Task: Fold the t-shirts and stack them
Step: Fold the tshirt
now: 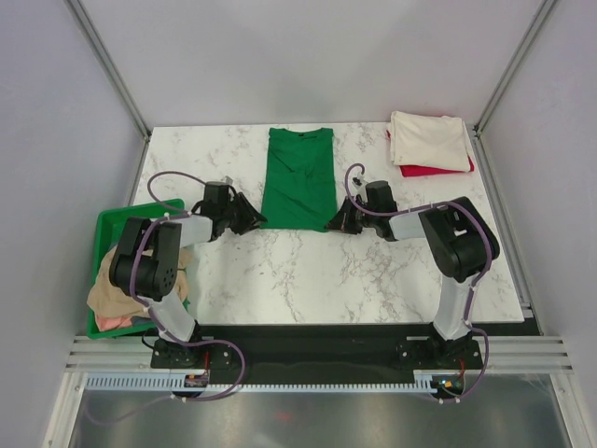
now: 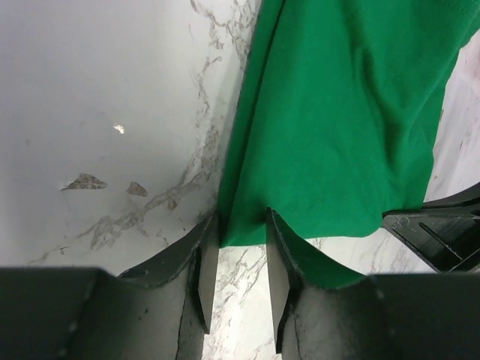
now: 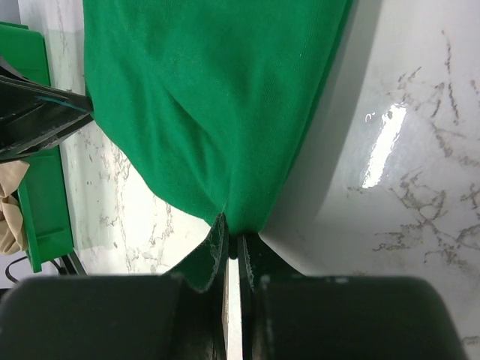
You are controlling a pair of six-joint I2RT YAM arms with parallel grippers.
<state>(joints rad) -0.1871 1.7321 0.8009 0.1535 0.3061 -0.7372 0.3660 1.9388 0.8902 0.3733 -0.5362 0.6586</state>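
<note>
The collar end of the still-long strip [image 1: 319, 138] lies outward, so the robot's right gripper should next lift the strip's pinched hem, carry it outward and release it there.
The green t-shirt [image 1: 298, 177] lies flat on the marble table, folded into a long strip, collar at the far end. My left gripper [image 1: 250, 219] is at its near left corner. In the left wrist view the jaws [image 2: 242, 225] stand apart, with the green hem [image 2: 345, 112] reaching in between the fingertips. At the near right corner my right gripper [image 1: 338, 222] is shut on the cloth; the right wrist view shows the hem [image 3: 210, 97] pinched at the tips [image 3: 238, 238]. A cream t-shirt [image 1: 429, 138] lies folded on a red t-shirt [image 1: 437, 170] at the back right.
A green plastic bin [image 1: 110, 229] stands at the table's left edge beside the left arm. A tan t-shirt [image 1: 117, 294] is bunched inside it and hangs over its left rim. Grey walls close in the table at the back and sides.
</note>
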